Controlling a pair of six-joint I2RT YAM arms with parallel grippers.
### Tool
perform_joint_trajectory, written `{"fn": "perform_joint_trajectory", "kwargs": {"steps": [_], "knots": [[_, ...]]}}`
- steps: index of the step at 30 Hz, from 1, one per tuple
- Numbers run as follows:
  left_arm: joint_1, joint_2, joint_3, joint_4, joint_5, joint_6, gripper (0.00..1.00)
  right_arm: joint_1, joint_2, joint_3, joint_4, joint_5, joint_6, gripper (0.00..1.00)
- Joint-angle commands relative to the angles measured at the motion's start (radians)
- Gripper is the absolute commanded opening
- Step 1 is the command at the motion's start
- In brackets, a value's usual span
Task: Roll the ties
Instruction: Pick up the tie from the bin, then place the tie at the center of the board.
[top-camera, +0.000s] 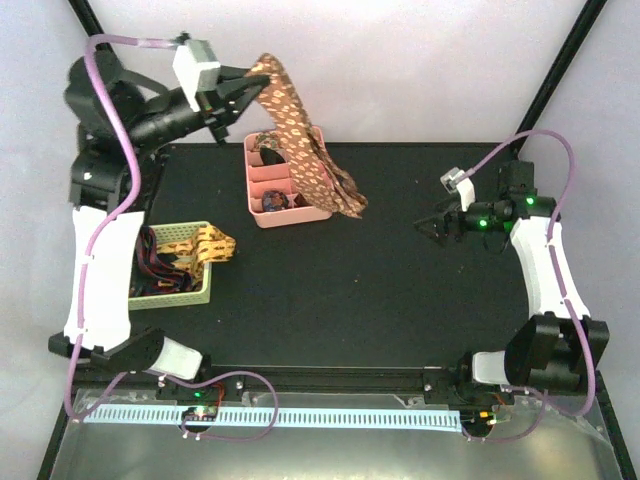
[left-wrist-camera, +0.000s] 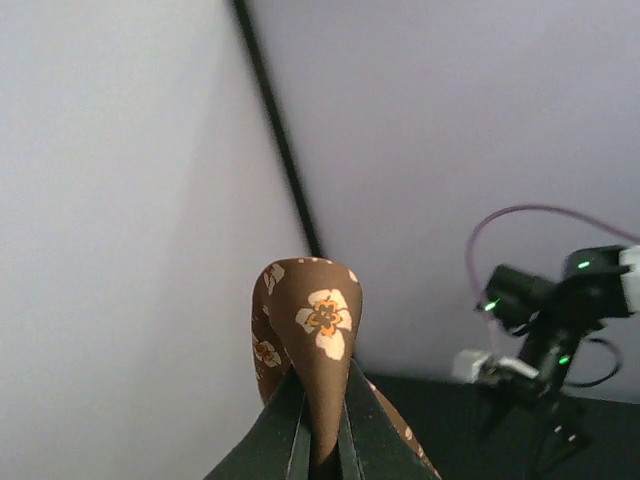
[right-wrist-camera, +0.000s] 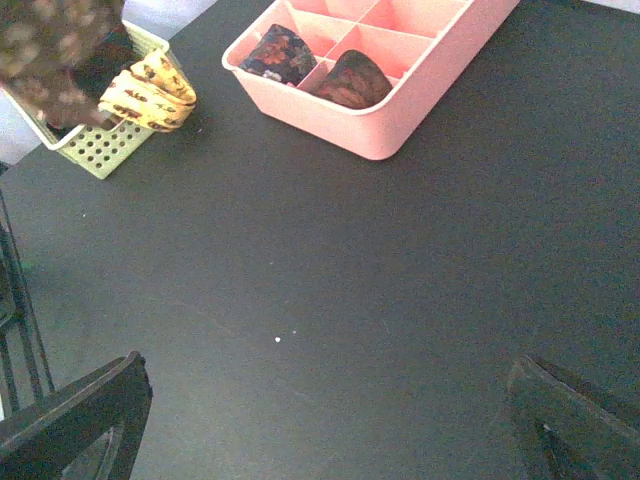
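Note:
My left gripper needs to go down and back past the pink tray to free the brown flowered tie (top-camera: 300, 130), because the tray is still below the gripper, and the bare tabletop is beyond it, to its right in the top view.
A brown flowered tie (top-camera: 300, 130) hangs from my left gripper (top-camera: 245, 85), raised high at the back left; its long strip drapes down past the pink tray to a pointed end near the table. In the left wrist view the gripper (left-wrist-camera: 325, 385) is shut on a fold of this tie (left-wrist-camera: 322, 315). Four rolled ties (right-wrist-camera: 280, 52) (right-wrist-camera: 350, 80) sit in compartments of the tray. More ties, one yellow (top-camera: 213, 245) (right-wrist-camera: 150, 95), lie in the basket. My right gripper (top-camera: 432, 228) (right-wrist-camera: 325, 365) hovers open over bare table at the right, holding nothing.
The pink divided tray (top-camera: 290, 218) (right-wrist-camera: 380, 135) stands at the back centre. A pale green perforated basket (top-camera: 190, 292) (right-wrist-camera: 100, 150) sits at the left edge, near the left arm. Black frame posts rise at both back corners.

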Motion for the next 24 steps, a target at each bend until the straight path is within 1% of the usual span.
{"fn": "perform_joint_trajectory", "kwargs": {"steps": [1, 3, 6, 8, 11, 13, 14, 16, 18, 20, 22, 24], "knots": [[-0.156, 0.083, 0.023, 0.162, 0.134, -0.045, 0.02, 0.003, -0.074, -0.063, 0.041, 0.01, -0.002, 1.0], [-0.228, 0.092, -0.028, 0.125, 0.132, -0.001, 0.02, 0.003, -0.09, -0.064, 0.021, 0.041, 0.021, 1.0], [-0.294, 0.048, -0.198, 0.206, 0.147, 0.015, 0.02, 0.003, -0.128, -0.086, 0.014, 0.073, 0.052, 1.0], [-0.353, 0.008, -0.309, 0.229, 0.126, 0.081, 0.02, 0.004, -0.166, -0.122, 0.029, 0.099, 0.074, 1.0], [-0.441, -0.02, -0.379, 0.158, 0.11, 0.194, 0.02, 0.003, -0.225, -0.158, 0.026, 0.104, 0.096, 1.0], [-0.443, -0.05, -0.44, 0.152, 0.1, 0.161, 0.02, 0.004, -0.258, -0.173, 0.012, 0.085, 0.09, 1.0], [-0.433, -0.07, -0.464, 0.142, 0.072, 0.132, 0.01, 0.003, -0.275, -0.178, 0.008, 0.082, 0.091, 1.0], [-0.385, -0.123, -0.507, 0.086, 0.069, 0.135, 0.01, 0.004, -0.301, -0.177, -0.003, 0.076, 0.089, 1.0], [-0.343, -0.205, -0.548, -0.024, 0.065, 0.232, 0.01, 0.003, -0.32, -0.18, -0.021, 0.055, 0.064, 1.0], [-0.333, -0.295, -0.593, -0.131, 0.012, 0.338, 0.01, 0.003, -0.334, -0.195, -0.028, 0.031, 0.051, 1.0], [-0.334, -0.386, -0.628, -0.187, -0.063, 0.376, 0.02, 0.004, -0.342, -0.217, -0.028, 0.006, 0.051, 1.0], [-0.332, -0.401, -0.607, -0.253, -0.131, 0.392, 0.02, 0.003, -0.344, -0.234, -0.012, -0.004, 0.079, 1.0]]}}
